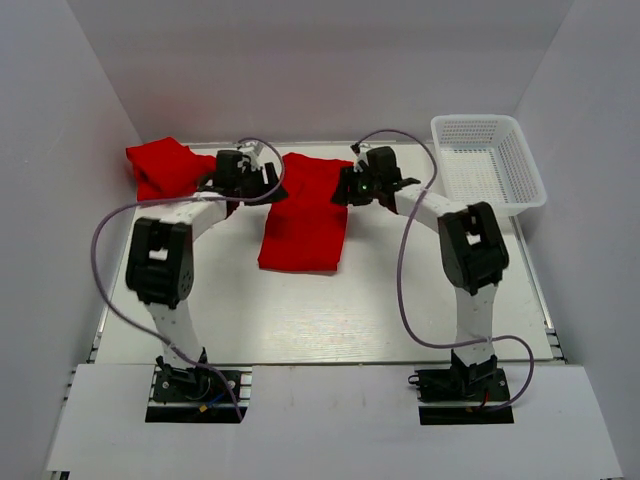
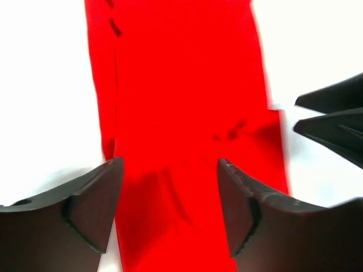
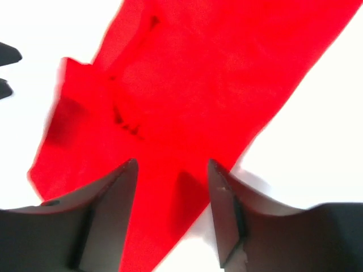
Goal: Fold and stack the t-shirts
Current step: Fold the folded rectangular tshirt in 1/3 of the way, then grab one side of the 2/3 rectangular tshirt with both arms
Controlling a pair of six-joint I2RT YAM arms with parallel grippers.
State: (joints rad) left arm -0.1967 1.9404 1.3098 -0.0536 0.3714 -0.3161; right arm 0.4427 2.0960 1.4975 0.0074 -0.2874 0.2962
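Note:
My open left gripper draws back onto the folded t-shirt's near corner next. Back from the gripper, along the t-shirt's long edge, its near corner [image 1: 264, 263] lies flat and unheld.
One red t-shirt [image 1: 304, 218] lies folded into a long strip in the middle of the table. My left gripper [image 1: 270, 184] is at the strip's far left edge and my right gripper [image 1: 341, 190] at its far right edge. In the left wrist view the left gripper [image 2: 170, 173] stands open just above the t-shirt [image 2: 181, 85], nothing pinched. The right wrist view shows the right gripper [image 3: 172, 170] open too, over the t-shirt [image 3: 198, 73] near its edge. A second red t-shirt [image 1: 160, 166] lies bunched at the far left.
A white mesh basket [image 1: 488, 162] stands at the far right against the wall. White walls close in the table on three sides. Purple cables loop out from both arms.

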